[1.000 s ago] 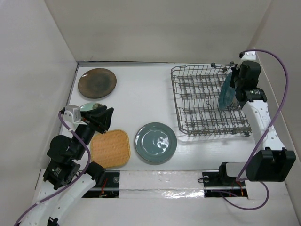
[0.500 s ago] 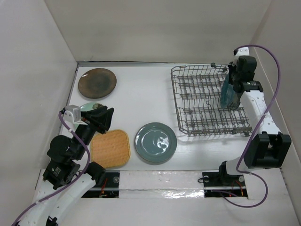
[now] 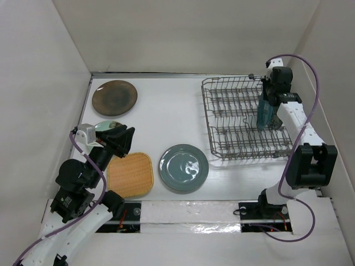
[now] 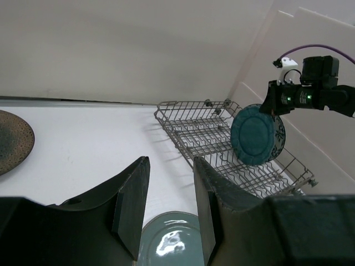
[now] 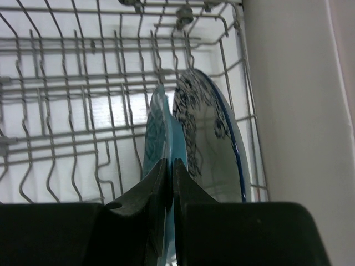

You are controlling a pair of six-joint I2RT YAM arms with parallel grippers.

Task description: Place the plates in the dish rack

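My right gripper lowers into the rack (image 3: 233, 105) next, tilting its wrist toward the rack's nearby side, then opens, as the teal plate (image 3: 264, 115) stands upright beside the floral plate.
The wire dish rack (image 3: 233, 105) stands at the back right. My right gripper (image 3: 270, 98) is shut on the rim of the teal scalloped plate (image 3: 264, 115) and holds it upright on edge over the rack's right end. In the right wrist view the teal plate (image 5: 157, 130) stands just left of the white and blue floral plate (image 5: 213, 138), which sits upright in the rack. My left gripper (image 3: 121, 138) is open and empty above the table's left side. The grey-blue plate (image 3: 183, 168), the tan woven plate (image 3: 130, 174) and the dark brown plate (image 3: 115, 97) lie flat on the table.
White walls close the table on the left, back and right; the rack's right side is close to the right wall. A pale green thing (image 3: 103, 126) is partly hidden under the left wrist. The left wrist view also shows the rack (image 4: 194, 130) and the teal plate (image 4: 253, 134).
My right gripper has moved left and inward over the rack with the teal plate, turning it more edge-on. The left arm has not moved.
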